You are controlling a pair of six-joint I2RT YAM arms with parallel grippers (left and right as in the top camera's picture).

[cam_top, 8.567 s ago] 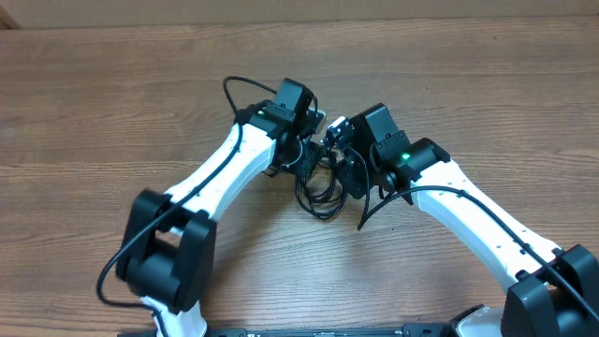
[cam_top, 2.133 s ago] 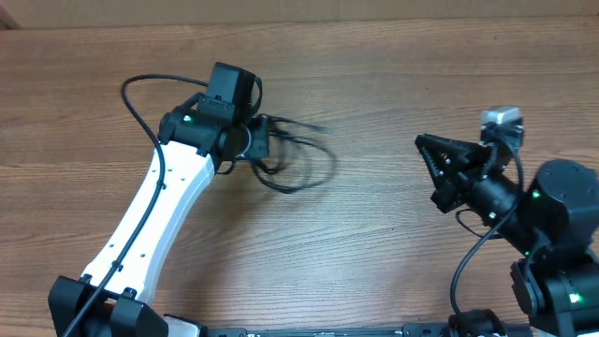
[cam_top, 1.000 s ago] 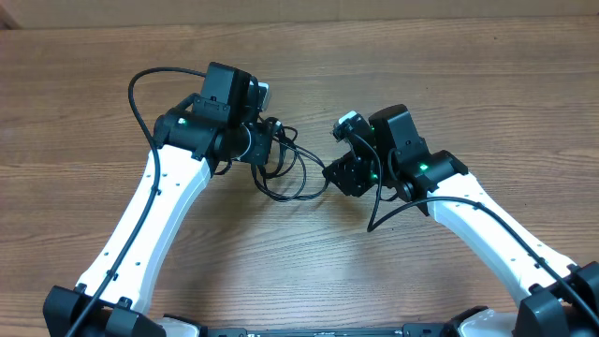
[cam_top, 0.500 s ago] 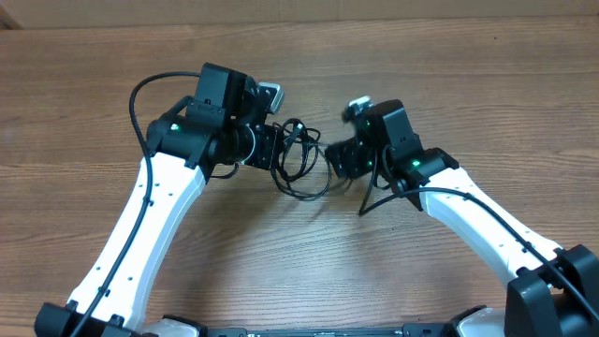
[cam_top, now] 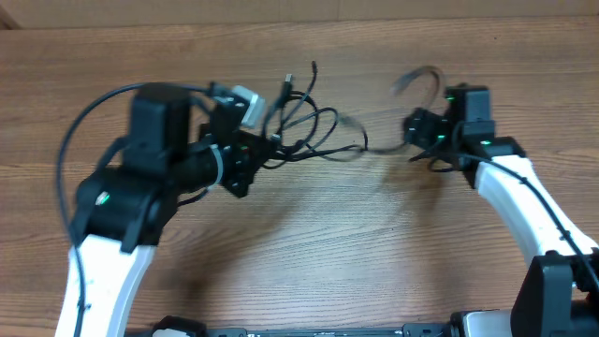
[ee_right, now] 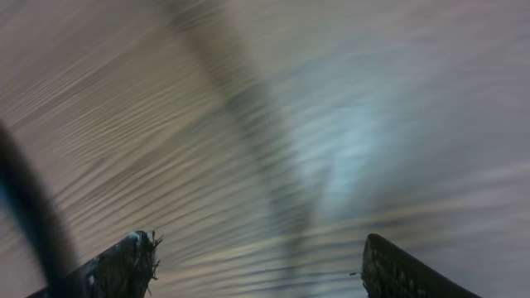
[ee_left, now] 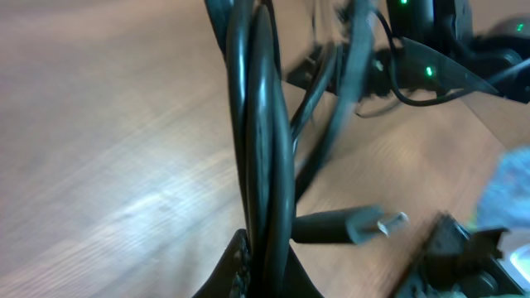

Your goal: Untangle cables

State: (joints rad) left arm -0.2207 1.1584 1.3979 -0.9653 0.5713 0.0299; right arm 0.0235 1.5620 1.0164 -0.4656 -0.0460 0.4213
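Note:
Next I will move my left gripper down toward the bare wood below the bunch (cam_top: pixel 279 190) and release the cords, since they hang lifted and my right gripper stands empty.
The cables (cam_top: pixel 304 122) are thin black cords in loose loops, lifted off the wooden table. My left gripper (cam_top: pixel 255 154) is shut on a bunch of them; in the left wrist view the strands (ee_left: pixel 263 165) run up from between the fingers (ee_left: pixel 265 277). A plug with a silvery tip (ee_left: pixel 377 225) hangs beside them. One strand (cam_top: pixel 370 147) stretches right towards my right gripper (cam_top: pixel 414 131). A blurred strand end (cam_top: pixel 419 75) arcs above it. In the right wrist view the fingers (ee_right: pixel 257 257) stand wide apart with nothing between them.
The wooden table (cam_top: pixel 309 243) has a far edge against a cardboard-coloured wall (cam_top: pixel 187 11). The thick black arm wire (cam_top: pixel 80 131) loops over my raised left arm. My right arm (ee_left: pixel 439 58) shows in the left wrist view.
My left arm has risen towards the camera with the bundle. My right gripper has moved right and back. The cables are now stretched out between them.

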